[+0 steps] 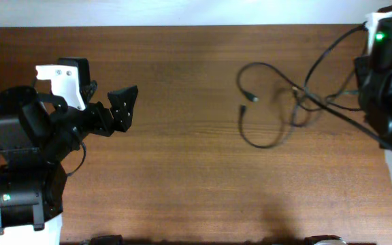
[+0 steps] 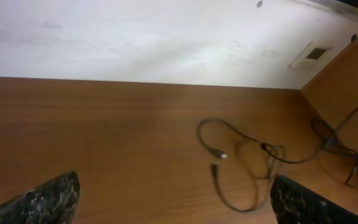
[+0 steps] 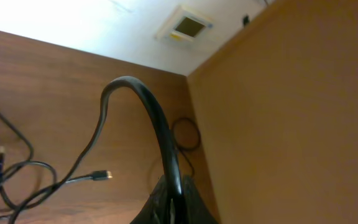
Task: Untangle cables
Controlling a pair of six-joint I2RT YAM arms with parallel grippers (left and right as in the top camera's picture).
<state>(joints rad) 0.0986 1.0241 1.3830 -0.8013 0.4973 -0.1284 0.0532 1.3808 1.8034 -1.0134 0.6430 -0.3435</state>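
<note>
My right gripper draws the black cable up from the tangle [image 3: 17, 180] next, then lowers to release it on the tabletop by the brown side panel, since the cords overlap.
The cables [image 1: 271, 102] are thin black cords lying in loose, overlapping loops on the brown table, right of centre. A silvery plug end [image 1: 254, 97] lies on their left side. They also show in the left wrist view [image 2: 247, 162] with the plug [image 2: 222, 155]. My left gripper [image 1: 129, 107] is open and empty at the left, well away from them; its fingertips frame the table [image 2: 174, 186]. My right gripper [image 3: 174, 199] is shut on a black cable [image 3: 129, 84] that arcs up and runs down to the tangle [image 3: 17, 180]. A loose plug [image 3: 101, 175] lies nearby.
The right arm [image 1: 386, 75] stands at the table's far right corner, its thicker wires running across the right edge. A brown side panel [image 3: 291, 124] rises on the right, with a small black loop [image 3: 185, 134] at its foot. A white wall with an outlet plate [image 2: 316, 53] backs the table.
</note>
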